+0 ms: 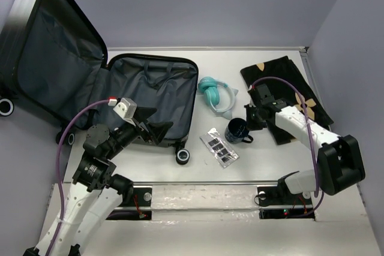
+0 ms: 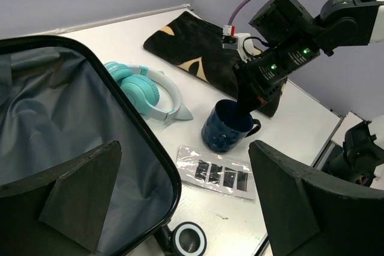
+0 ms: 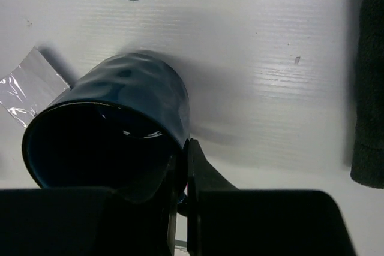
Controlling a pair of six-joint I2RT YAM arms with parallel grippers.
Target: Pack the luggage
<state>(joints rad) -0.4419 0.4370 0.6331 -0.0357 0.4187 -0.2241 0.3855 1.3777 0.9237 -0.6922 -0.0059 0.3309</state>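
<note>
The luggage's lining (image 1: 163, 98) is behind the luggage's raised rim, so next my right gripper will lift the mug past the headphones and over that rim, then lower it inside.
The suitcase (image 1: 195, 88) lies open at the left, its dark grey lining up and its lid leaning on the left wall; its rim also shows in the left wrist view (image 2: 150, 142). My left gripper (image 1: 153, 125) is open and empty above the suitcase's near right corner (image 2: 186, 148). My right gripper (image 1: 249, 118) is shut on the rim of a dark blue mug (image 1: 238, 130), one finger inside and one outside (image 3: 185, 148). The mug (image 3: 132, 100) is held tilted just above the table, right of the suitcase (image 2: 225, 127).
Teal headphones (image 1: 215, 95) lie beyond the mug (image 2: 144, 91). A clear plastic packet with black strips (image 1: 219, 147) lies in front of it (image 2: 216, 172). A black cloth with tan motifs (image 1: 288, 88) lies at the back right. A suitcase wheel (image 1: 183, 156) sticks out near the packet.
</note>
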